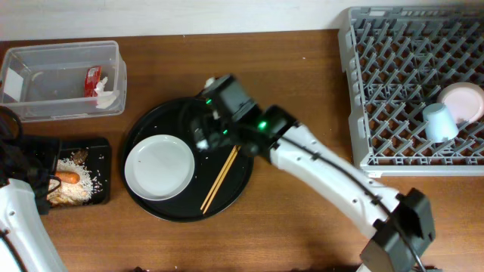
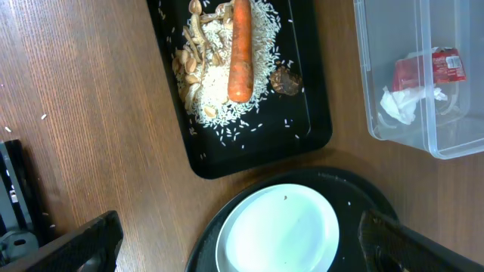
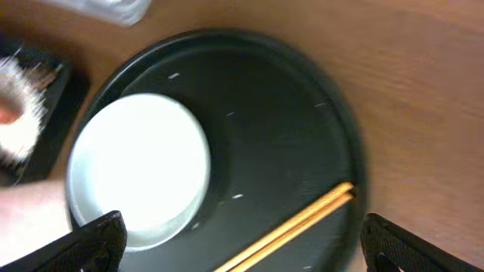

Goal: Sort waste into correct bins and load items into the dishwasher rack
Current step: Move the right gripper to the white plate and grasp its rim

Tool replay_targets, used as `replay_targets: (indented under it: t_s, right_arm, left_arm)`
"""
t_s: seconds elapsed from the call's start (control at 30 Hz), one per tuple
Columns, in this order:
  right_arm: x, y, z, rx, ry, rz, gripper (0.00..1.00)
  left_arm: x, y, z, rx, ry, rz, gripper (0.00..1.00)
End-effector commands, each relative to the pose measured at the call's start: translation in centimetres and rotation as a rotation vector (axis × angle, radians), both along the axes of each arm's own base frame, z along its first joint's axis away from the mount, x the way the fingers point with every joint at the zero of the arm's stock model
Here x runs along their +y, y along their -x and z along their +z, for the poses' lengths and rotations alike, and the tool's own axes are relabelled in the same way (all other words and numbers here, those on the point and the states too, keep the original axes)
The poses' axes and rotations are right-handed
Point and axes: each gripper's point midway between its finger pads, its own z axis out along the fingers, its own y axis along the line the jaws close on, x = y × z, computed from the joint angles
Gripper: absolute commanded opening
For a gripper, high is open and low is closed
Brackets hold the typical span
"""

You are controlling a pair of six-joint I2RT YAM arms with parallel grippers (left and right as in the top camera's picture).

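Note:
Next, my right gripper moves down to the left in the overhead view onto the plate's rim facing the chopsticks, because open tray there leaves finger room.
The white plate (image 1: 160, 166) lies on the large round black tray (image 1: 238, 170). My right gripper (image 1: 206, 130) hangs open and empty above that tray, beside the plate (image 3: 140, 170). My left gripper (image 2: 242, 253) is open and empty, above the shallow black tray (image 2: 280, 227). The shallow black tray (image 2: 257, 155) holds rice scraps (image 2: 227, 98), the orange carrot (image 2: 240, 53) and the brown lump (image 2: 286, 80). The clear tub (image 1: 64, 106) holds the red sachet (image 2: 427, 68) and white tissue (image 2: 404, 102). The pale-blue cup (image 1: 440, 122) and small white dish (image 1: 463, 102) sit in the grey rack (image 1: 393, 83).
A pair of wooden chopsticks (image 1: 220, 178) lies on the round tray right of the plate, also seen in the right wrist view (image 3: 302, 219). Loose rice grains dot the round tray. My right arm (image 1: 333, 177) stretches across the table between tray and rack.

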Motion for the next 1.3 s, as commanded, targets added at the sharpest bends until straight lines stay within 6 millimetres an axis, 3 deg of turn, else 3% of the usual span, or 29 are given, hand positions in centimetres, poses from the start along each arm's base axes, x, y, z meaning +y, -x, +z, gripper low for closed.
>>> replay_targets:
  t_s: [0.0,0.17,0.23,0.4,0.43,0.5,0.7,0.8,1.13,1.27]
  right_arm:
    - [1.5,1.0,-1.0,0.029,-0.012,-0.068,0.99]
    - [2.6,0.8,-6.3,0.214,-0.079,-0.303,0.98]
    - [4.0,1.4,-7.9,0.267,-0.091,-0.259,0.98]
    - [6.0,1.1,-11.6,0.211,-0.017,-0.081,1.00]
    - [6.5,1.1,-12.0,0.201,-0.014,-0.039,0.95]
    - [7.2,0.9,-12.8,0.191,-0.016,-0.005,0.85]
    - [7.4,0.8,-14.9,0.256,-0.045,-0.109,0.69]
    - [8.4,1.5,-16.3,0.298,-0.067,-0.099,0.58]
    - [9.7,3.0,-17.8,0.313,-0.056,-0.072,0.57]
    - [8.4,2.8,-18.5,0.316,-0.012,-0.141,0.49]
  left_arm:
    - [0.1,0.2,0.2,-0.005,-0.007,0.015,0.99]
    - [0.1,0.2,0.2,-0.005,-0.007,0.015,0.99]
    - [0.1,0.2,0.2,-0.005,-0.007,0.015,0.99]
    - [0.1,0.2,0.2,-0.005,-0.007,0.015,0.99]
    - [0.1,0.2,0.2,-0.005,-0.007,0.015,0.99]
    - [0.1,0.2,0.2,-0.005,-0.007,0.015,0.99]
    - [0.1,0.2,0.2,-0.005,-0.007,0.015,0.99]
    - [0.1,0.2,0.2,-0.005,-0.007,0.015,0.99]
    - [0.1,0.2,0.2,-0.005,-0.007,0.015,0.99]
    - [0.1,0.2,0.2,-0.005,-0.007,0.015,0.99]
